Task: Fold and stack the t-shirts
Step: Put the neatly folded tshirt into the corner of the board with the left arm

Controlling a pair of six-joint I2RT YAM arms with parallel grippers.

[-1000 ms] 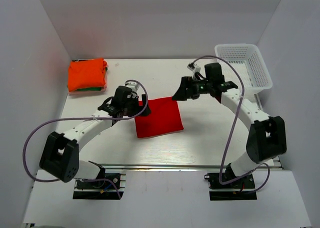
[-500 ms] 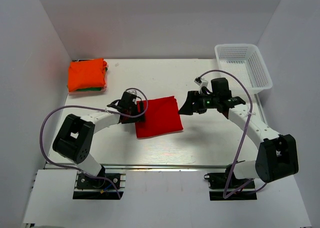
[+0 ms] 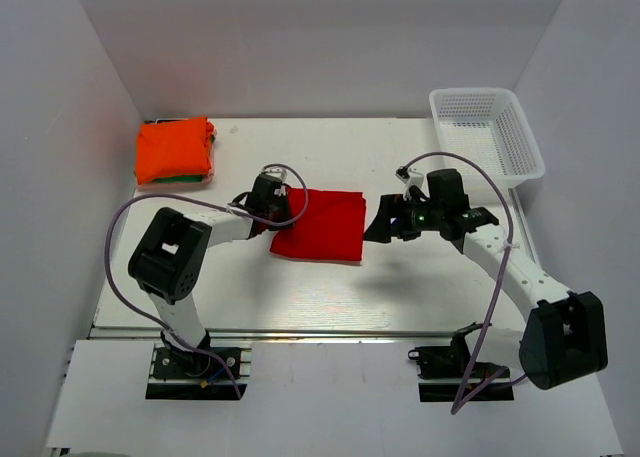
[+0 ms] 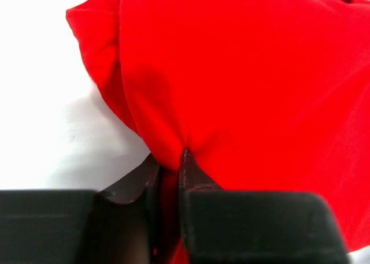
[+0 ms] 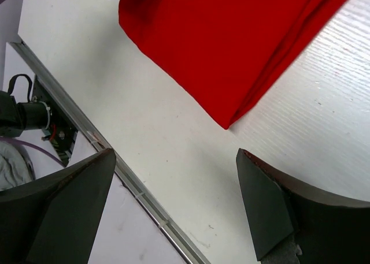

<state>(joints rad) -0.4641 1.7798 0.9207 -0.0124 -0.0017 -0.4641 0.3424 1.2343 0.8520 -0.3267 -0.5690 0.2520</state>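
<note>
The orange t-shirt (image 3: 175,148) lies outward and left of my left gripper in the top view, so next my left gripper should lift the folded red t-shirt (image 3: 322,224) over it and release.
A folded red t-shirt (image 3: 322,224) lies mid-table. My left gripper (image 3: 274,215) sits at its left edge; in the left wrist view its jaws (image 4: 170,170) stand nearly together with a fold of the red t-shirt (image 4: 243,73) pinched between them. My right gripper (image 3: 376,223) hovers just off the shirt's right edge, open, with nothing between its fingers. In the right wrist view that gripper (image 5: 175,160) is above bare table, and a corner of the red t-shirt (image 5: 225,38) lies beyond it. An orange folded t-shirt (image 3: 175,148) rests on a green one (image 3: 186,180) at the back left.
A white mesh basket (image 3: 489,132) stands at the back right. White walls close in the table (image 3: 330,287) on three sides. A metal rail (image 5: 144,196) runs along the near edge, with the arm bases in front of it.
My left gripper has slid onto the red shirt's left edge and closed on it. The shirt now lies a little further back. My right gripper has come nearer and lower, beside the shirt's right edge.
</note>
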